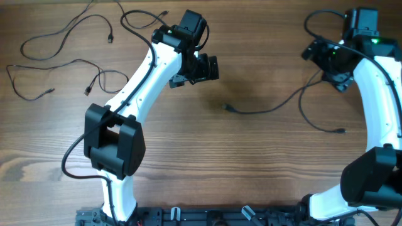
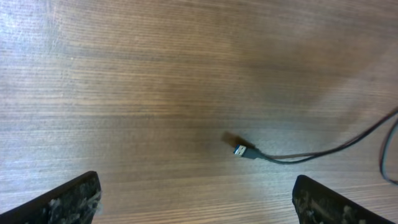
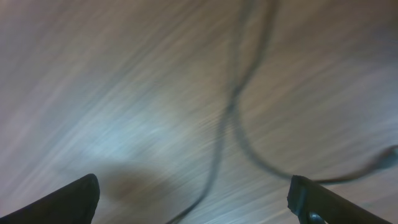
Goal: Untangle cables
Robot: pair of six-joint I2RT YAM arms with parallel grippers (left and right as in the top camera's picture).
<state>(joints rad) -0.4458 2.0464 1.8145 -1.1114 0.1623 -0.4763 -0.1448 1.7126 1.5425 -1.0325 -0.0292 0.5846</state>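
The cable's parts run on ahead of my right gripper's open fingers, so I will bring my right gripper outward and down, past the crossing, onto the cable's far part (image 1: 316, 80) (image 3: 267, 32).
Several thin black cables lie on the wooden table. One cable (image 1: 264, 110) runs from its plug (image 1: 227, 107) at mid-table rightward and up under my right gripper (image 1: 329, 63). Its other strand loops down to an end (image 1: 341, 131). In the left wrist view that silver-tipped plug (image 2: 241, 150) lies ahead of my open left gripper (image 2: 198, 205), apart from both fingers (image 2: 74, 200). My left gripper (image 1: 204, 68) hovers left of the plug. The right wrist view is blurred: two cable strands (image 3: 229, 115) cross above my open right gripper (image 3: 193, 202), which holds nothing.
More loose cables (image 1: 66, 29) (image 1: 75, 61) sprawl at the far left of the table, and another one (image 1: 135, 16) lies behind the left arm. Thicker robot wiring (image 1: 72, 157) hangs by the left arm base. The arm bases stand along the front edge.
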